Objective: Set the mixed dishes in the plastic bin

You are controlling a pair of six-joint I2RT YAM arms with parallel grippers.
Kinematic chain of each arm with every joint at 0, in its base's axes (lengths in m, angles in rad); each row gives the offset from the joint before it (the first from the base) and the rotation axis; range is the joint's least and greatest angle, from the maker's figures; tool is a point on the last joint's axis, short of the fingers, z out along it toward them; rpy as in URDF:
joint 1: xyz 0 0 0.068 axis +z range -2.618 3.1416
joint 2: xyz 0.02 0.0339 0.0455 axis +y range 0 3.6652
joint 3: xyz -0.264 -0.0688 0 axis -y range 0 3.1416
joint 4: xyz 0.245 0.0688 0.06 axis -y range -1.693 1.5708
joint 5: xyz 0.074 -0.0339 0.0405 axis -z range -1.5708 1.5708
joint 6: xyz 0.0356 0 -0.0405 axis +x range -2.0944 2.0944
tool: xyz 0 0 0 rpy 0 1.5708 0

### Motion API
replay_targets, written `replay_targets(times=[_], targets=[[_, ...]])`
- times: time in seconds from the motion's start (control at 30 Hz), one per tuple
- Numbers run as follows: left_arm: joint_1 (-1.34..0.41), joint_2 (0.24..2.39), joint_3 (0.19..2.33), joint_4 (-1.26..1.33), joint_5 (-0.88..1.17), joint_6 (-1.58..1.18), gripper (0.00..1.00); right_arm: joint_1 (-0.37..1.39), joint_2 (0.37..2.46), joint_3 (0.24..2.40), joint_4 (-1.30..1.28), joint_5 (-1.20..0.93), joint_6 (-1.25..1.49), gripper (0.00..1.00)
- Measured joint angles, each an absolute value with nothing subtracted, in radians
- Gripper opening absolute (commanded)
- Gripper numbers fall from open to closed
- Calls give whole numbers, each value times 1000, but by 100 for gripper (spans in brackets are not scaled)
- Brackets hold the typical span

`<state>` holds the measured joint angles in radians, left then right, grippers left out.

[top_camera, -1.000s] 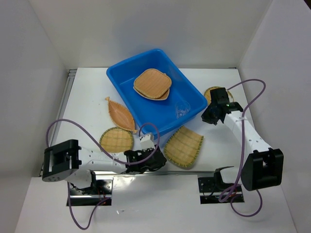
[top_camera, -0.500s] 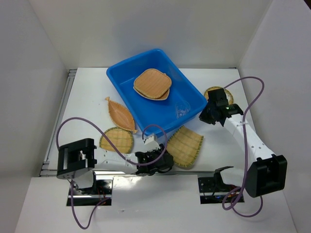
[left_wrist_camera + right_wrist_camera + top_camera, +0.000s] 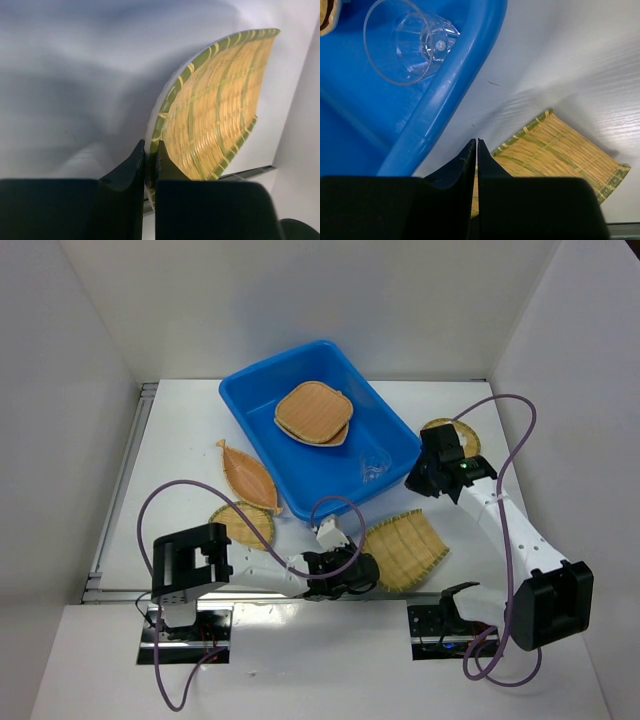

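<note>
The left gripper lifts outward next, since the stacked woven trays lie outward, beyond the bin's side. Then it lowers the fan-shaped tray onto them and releases.
The blue plastic bin (image 3: pixel 262 390) holds two stacked tan woven trays (image 3: pixel 313 413) and a clear cup (image 3: pixel 375 468). On the table lie a leaf-shaped tray (image 3: pixel 247 475), a round tray (image 3: pixel 240 525) and a green-edged fan-shaped tray (image 3: pixel 405 552). My left gripper (image 3: pixel 368 564) is shut on the fan-shaped tray's near left rim; in the left wrist view the jaws (image 3: pixel 151 159) pinch that rim and the tray (image 3: pixel 215 110) stands tilted. My right gripper (image 3: pixel 412 483) is shut and empty, just outside the bin's right corner. Its wrist view shows the cup (image 3: pixel 410 45), the bin rim (image 3: pixel 455 85) and the fan-shaped tray (image 3: pixel 560 155).
Another round woven tray (image 3: pixel 462 430) lies at the right, partly hidden behind the right gripper's head. White walls close in the table on the left, back and right. A purple cable (image 3: pixel 170 502) loops over the left arm near the round tray.
The left arm has swung right and its jaws have closed on the fan-shaped tray's rim; the tray has shifted right and turned. The right gripper has edged left toward the bin.
</note>
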<state>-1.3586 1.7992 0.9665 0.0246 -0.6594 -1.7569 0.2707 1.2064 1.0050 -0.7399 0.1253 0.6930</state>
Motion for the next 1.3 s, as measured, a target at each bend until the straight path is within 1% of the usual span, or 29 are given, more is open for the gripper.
replay_targets(times=[0.17,0.2,0.3,0.4,0.53,0.67,0.7,0.8,0.83,0.87,0.9,0.93,1.03,1.13,1.3], targets=[[-1364,1803,971,3,-656,-1756,0,277,1196,1006,-741,139,687,8],[-1364,1803,971,3,-656,-1752,0,278,1195,1008,-741,142,686,10],[-1364,1793,971,1,-654,-1720,0,285,1194,1043,-749,154,676,10],[-1363,1743,974,-35,-667,-1639,0,286,1193,1121,-756,175,667,14],[-1346,1651,1008,-75,-674,-1459,0,286,1156,1207,-753,188,673,15],[-1282,1579,1065,-77,-673,-1286,0,286,1083,1240,-755,204,695,17],[-1258,1561,1074,-75,-666,-1254,0,286,1066,1246,-754,210,699,22],[-1151,1498,1089,-71,-632,-1150,0,286,1015,1253,-748,236,710,27],[-1119,1480,1093,-73,-617,-1129,0,286,1000,1253,-748,247,712,38],[-1081,1464,1100,-74,-611,-1101,0,286,989,1253,-748,257,715,40],[-1046,1447,1110,-75,-606,-1071,0,286,981,1253,-748,271,718,40],[-1009,1433,1119,-78,-591,-1044,0,286,974,1254,-747,287,718,43],[-883,1403,1158,-76,-562,-964,0,286,952,1251,-740,344,721,43],[-739,1397,1193,-73,-539,-899,0,286,916,1251,-729,406,719,47],[-553,1445,1249,-68,-503,-812,0,286,884,1251,-719,470,715,47]])
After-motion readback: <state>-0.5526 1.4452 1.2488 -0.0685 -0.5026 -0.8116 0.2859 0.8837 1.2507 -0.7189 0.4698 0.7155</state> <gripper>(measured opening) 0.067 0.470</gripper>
